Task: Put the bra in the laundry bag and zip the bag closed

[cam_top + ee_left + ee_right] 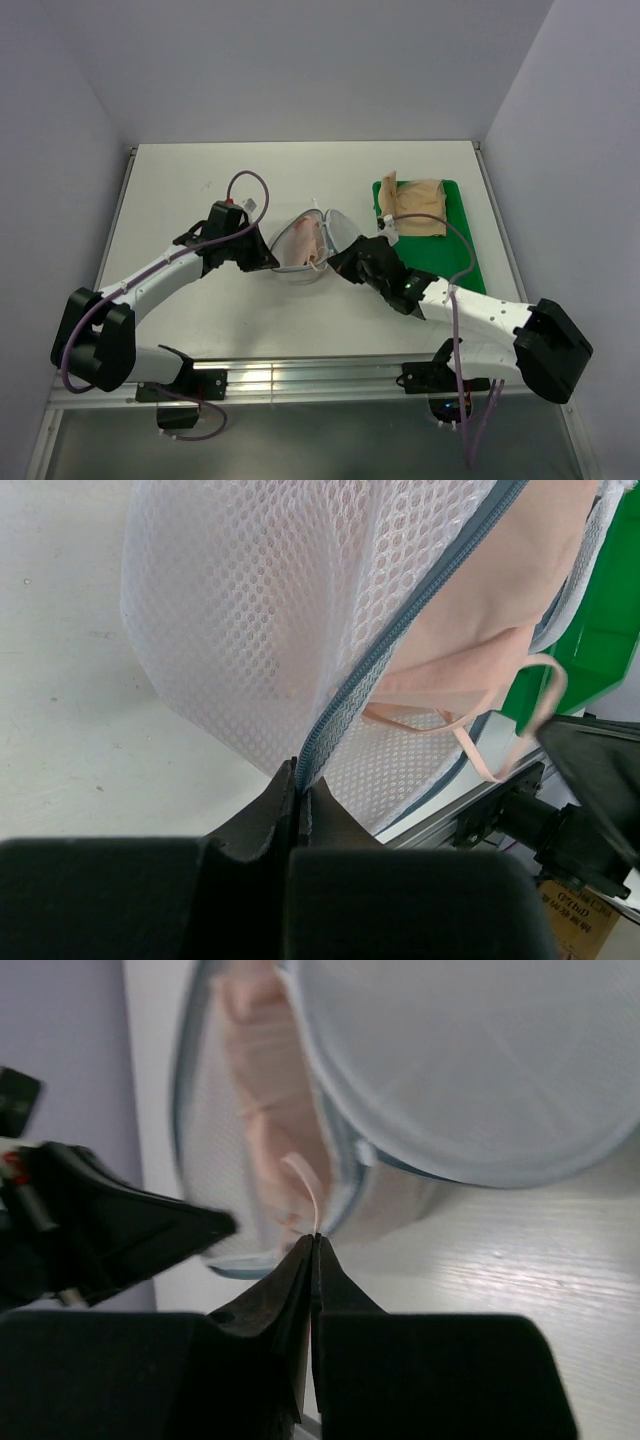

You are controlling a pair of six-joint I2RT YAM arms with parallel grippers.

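I should move my left gripper to its left in the top view, toward bare tabletop, and let go of the bag's rim, while the bag's opening stays open for the bra's strap.
The white mesh laundry bag [335,230] lies open at the table's middle, its two dome halves spread apart. The pale pink bra [303,240] sits in the left half. My left gripper [270,262] is shut on the bag's grey zip rim [400,640], at the left half's near-left edge, its fingertips [285,785] pinching it. My right gripper [335,263] is at the bag's near side, shut on a thin bra strap [308,1190] that rises from the fingertips [305,1250] into the bag. The bra [500,600] shows inside the mesh, straps looping out.
A green tray [455,262] stands right of the bag, with a tan-beige garment [415,208] at its far end. The table's metal front rail [320,375] runs below both arms. Grey walls close in the left, back and right.
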